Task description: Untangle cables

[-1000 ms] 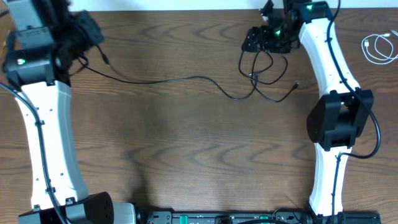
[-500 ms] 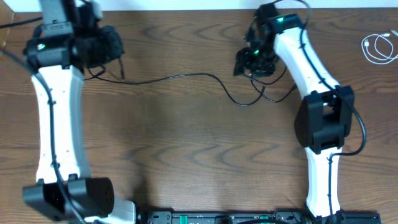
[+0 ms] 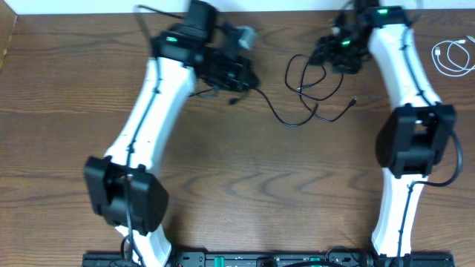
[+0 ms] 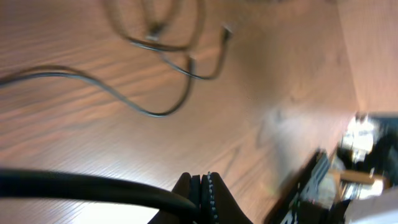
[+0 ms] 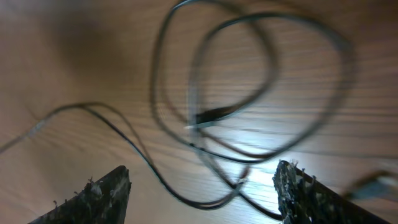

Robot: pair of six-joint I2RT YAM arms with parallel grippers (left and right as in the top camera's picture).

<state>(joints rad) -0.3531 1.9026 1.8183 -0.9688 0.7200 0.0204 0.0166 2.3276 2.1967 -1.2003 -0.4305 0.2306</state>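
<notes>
Next, the left gripper moves back and to the right in the overhead view, toward the near crossing (image 3: 315, 111) (image 4: 189, 73), since the held cable still crosses the other, looped cable there.
Two black cables lie crossed in loose loops on the wooden table at the top centre-right. One of them runs left to my left gripper (image 3: 249, 80). In the left wrist view, that gripper (image 4: 201, 193) is shut, with a black cord leading into its jaws, and the black cables' loops (image 4: 155, 114) lie ahead of it. My right gripper (image 3: 332, 53) hovers over the loops at their upper right. Its jaws (image 5: 205, 193) are open, with strands of the black cables (image 5: 153, 87) lying below and between the fingers. The white cable (image 3: 451, 58) is coiled at the far right edge, apart from the rest.
Both white arms reach in from the near edge, the left one (image 3: 148, 119) slanting across the table's left half. The table's back edge (image 3: 282, 12) is just behind both grippers. A black rail with electronics (image 3: 260, 259) runs along the near edge.
My left arm has swung from the far left to the top centre, carrying the held black cable's end, so the long straight run is now short and slack. My right gripper has shifted right over the loops.
</notes>
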